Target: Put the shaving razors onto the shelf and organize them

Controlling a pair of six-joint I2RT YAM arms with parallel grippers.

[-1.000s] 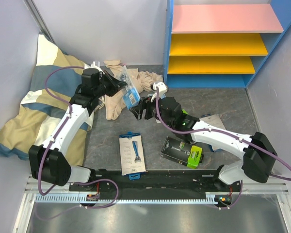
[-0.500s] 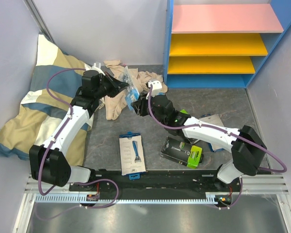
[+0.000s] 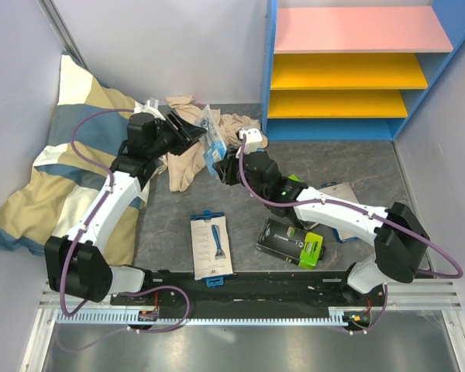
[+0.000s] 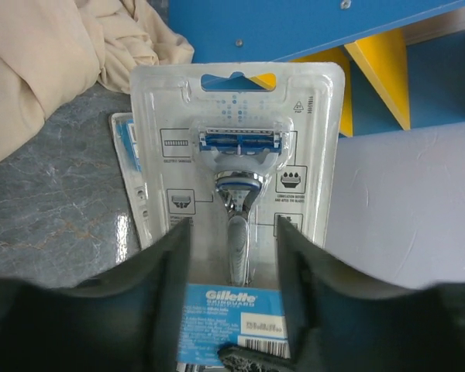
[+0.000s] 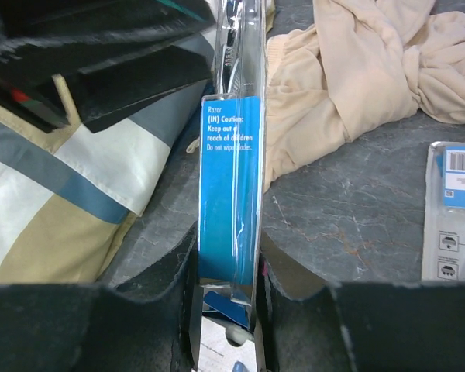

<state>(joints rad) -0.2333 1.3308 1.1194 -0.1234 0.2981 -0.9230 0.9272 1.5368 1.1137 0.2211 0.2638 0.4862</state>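
Observation:
The pink board is empty, so the pack should go on the pink board's end nearest the cloth. My right gripper needs to move up and outward onto that end next and let go of the pack there.
A clear blister razor pack on a blue card (image 3: 211,147) hangs upright above the floor between both arms. My right gripper (image 3: 221,169) is shut on its lower end. In the right wrist view the pack (image 5: 231,170) stands edge-on, with a pad of the right gripper (image 5: 229,248) pressed against each face. My left gripper (image 3: 192,133) is open. In the left wrist view the jaws of this gripper (image 4: 234,229) stand apart in front of the pack (image 4: 240,116). The shelf (image 3: 349,124) is at the back right, with nothing showing on its boards.
A white-blue razor box (image 3: 211,246) and a black box with a lime-green end (image 3: 292,242) lie near the arm bases. Another blister pack (image 4: 128,167) lies flat on the grey floor. Beige cloth (image 3: 187,159) and a striped pillow (image 3: 62,170) fill the left side.
My right gripper came up to the blister pack and closed on it. My left gripper, shut on the pack before, has opened its jaws.

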